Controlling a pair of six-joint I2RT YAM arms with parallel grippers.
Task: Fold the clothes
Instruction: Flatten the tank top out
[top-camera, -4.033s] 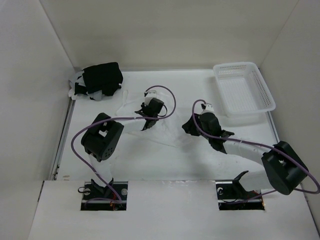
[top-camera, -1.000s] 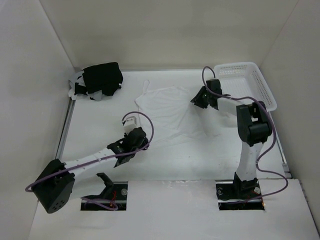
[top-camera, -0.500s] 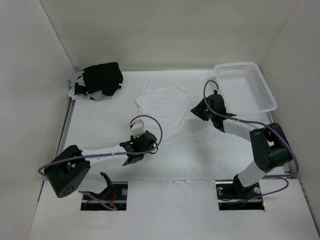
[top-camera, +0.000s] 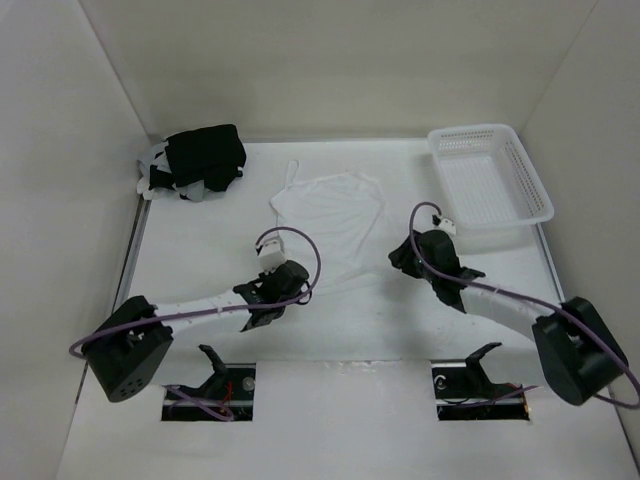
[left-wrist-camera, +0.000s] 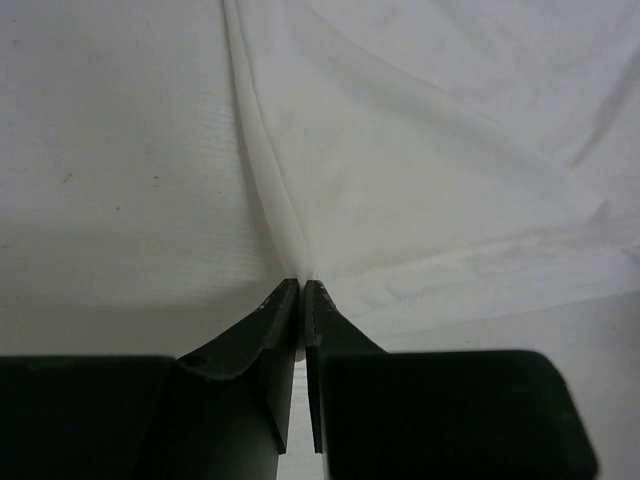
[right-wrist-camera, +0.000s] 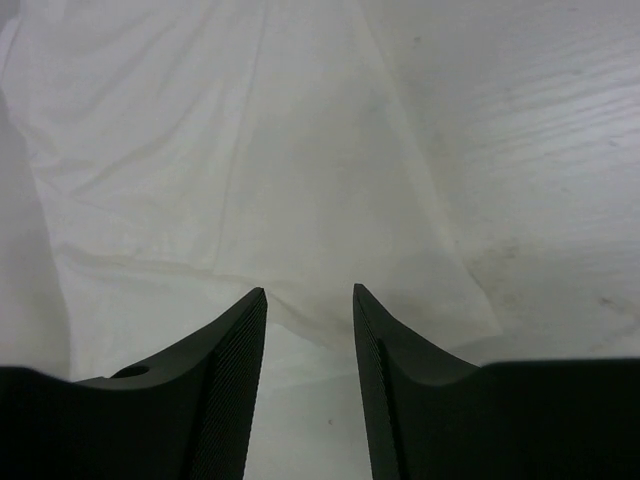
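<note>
My right gripper will shift right in the wrist view and down onto the free hem corner (top-camera: 396, 282) (right-wrist-camera: 485, 325).
The clothes (top-camera: 330, 215), a small white camisole with thin straps, lie spread flat in the middle of the table. My left gripper (top-camera: 296, 288) is at the near left hem corner. In the left wrist view its jaws (left-wrist-camera: 302, 284) are shut on a pinch of the clothes (left-wrist-camera: 420, 150), and the fabric gathers into a ridge running to the tips. My right gripper (top-camera: 398, 257) is low at the near right hem corner. In the right wrist view it (right-wrist-camera: 308, 292) stands open, and the hem of the clothes (right-wrist-camera: 250, 150) lies just ahead of the fingertips.
A black folded garment bundle (top-camera: 205, 157) sits at the back left corner. A white mesh basket (top-camera: 490, 180) stands at the back right. White walls close in the table on three sides.
My left jaws have closed on the hem corner. The right arm has swung to the front from the clothes' right side near the basket to the near right hem corner, its jaws a little wider.
</note>
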